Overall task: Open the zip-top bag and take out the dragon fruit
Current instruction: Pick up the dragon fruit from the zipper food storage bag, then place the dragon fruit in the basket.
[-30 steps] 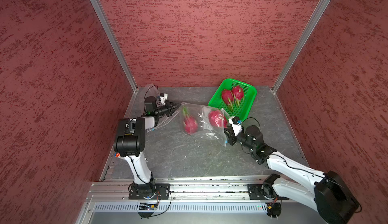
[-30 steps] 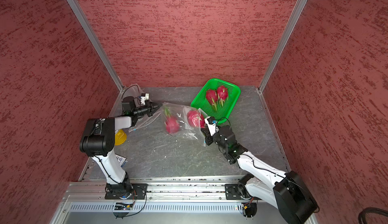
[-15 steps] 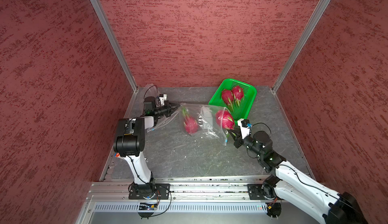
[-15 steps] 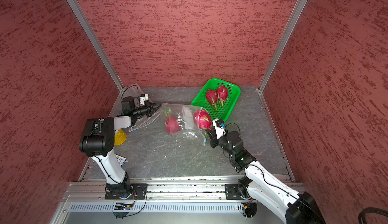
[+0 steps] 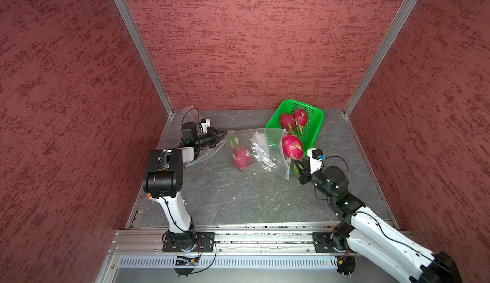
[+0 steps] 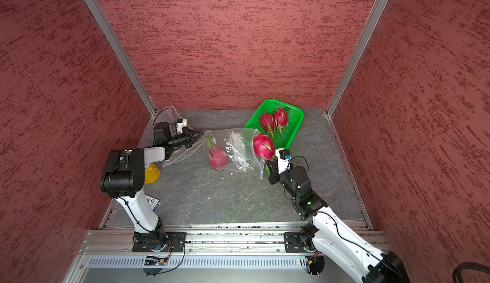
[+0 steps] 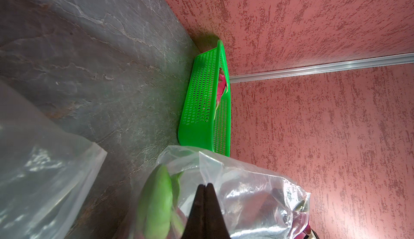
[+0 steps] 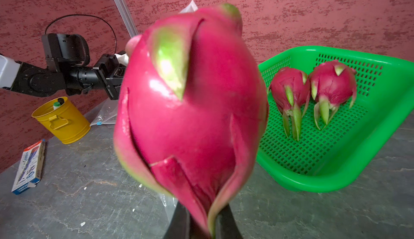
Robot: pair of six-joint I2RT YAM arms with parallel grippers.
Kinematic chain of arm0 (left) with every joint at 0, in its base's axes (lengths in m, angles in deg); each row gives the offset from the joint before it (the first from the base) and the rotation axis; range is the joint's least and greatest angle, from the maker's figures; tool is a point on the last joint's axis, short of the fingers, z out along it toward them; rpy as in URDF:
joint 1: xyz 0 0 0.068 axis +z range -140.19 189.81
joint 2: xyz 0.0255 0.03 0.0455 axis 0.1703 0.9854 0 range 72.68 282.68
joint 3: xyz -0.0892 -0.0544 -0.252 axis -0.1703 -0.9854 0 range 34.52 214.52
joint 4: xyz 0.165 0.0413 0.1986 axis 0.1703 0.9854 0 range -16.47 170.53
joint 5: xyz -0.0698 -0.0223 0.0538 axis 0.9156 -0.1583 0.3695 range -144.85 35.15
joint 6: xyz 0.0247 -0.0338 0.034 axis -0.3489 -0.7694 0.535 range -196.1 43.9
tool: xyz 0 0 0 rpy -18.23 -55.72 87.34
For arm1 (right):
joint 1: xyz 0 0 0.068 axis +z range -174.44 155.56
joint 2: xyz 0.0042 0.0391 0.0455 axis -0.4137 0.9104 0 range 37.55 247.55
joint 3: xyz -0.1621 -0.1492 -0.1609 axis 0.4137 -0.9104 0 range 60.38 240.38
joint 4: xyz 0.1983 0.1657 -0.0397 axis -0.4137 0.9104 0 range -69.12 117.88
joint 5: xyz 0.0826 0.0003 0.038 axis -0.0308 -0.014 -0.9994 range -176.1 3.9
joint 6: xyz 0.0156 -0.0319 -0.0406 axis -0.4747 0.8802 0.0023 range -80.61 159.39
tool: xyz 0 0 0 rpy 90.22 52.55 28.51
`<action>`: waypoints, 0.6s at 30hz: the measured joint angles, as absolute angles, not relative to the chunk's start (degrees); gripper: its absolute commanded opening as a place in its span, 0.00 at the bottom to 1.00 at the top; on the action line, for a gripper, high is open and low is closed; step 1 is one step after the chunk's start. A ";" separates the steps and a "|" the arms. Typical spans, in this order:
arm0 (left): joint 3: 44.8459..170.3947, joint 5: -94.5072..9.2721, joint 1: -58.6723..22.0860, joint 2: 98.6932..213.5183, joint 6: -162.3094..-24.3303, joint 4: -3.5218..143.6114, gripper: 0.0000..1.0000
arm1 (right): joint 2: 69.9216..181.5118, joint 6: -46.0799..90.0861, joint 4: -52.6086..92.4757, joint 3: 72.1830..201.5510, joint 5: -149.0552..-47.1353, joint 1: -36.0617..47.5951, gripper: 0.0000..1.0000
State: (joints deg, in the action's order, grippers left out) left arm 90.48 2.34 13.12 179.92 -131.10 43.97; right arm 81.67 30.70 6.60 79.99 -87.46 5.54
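Note:
My right gripper needs to move outward next, over the empty near part of the green basket, and release the leafy scales there, because that space lies open outward of the gripper.
The clear zip-top bag (image 5: 254, 149) lies mid-table, and my left gripper (image 5: 224, 134) is shut on its left corner, fingertips pinched together (image 7: 206, 185) on the plastic (image 7: 246, 193). One magenta dragon fruit (image 5: 240, 157) (image 6: 217, 157) still lies inside the bag. My right gripper (image 5: 297, 162) (image 8: 201, 220) is shut on the leafy scales of another dragon fruit (image 5: 291, 146) (image 8: 190, 103), held in the air at the bag's right end, just outside it. Two more dragon fruits (image 5: 287, 121) (image 5: 301, 117) lie in the green basket (image 5: 318, 125).
The basket's rim (image 8: 336, 181) is just right of the held fruit. A yellow can (image 6: 151, 173) and a small box (image 6: 153, 203) sit beside the left arm's base. Another clear bag (image 5: 201, 154) lies under the left arm; walls enclose three sides.
My right gripper has drawn its dragon fruit rightward out of the bag's open end and lifted it toward the basket. The left gripper has kept hold of the bag's corner.

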 measured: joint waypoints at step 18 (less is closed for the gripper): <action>90.79 1.84 13.18 179.92 -129.62 45.58 0.00 | 81.39 31.86 6.93 83.10 -85.93 -3.59 0.00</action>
State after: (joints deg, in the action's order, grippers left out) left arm 90.79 1.84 13.18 179.92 -129.62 45.58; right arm 81.39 31.86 6.93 83.10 -85.93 -3.59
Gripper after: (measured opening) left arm 0.055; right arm 0.085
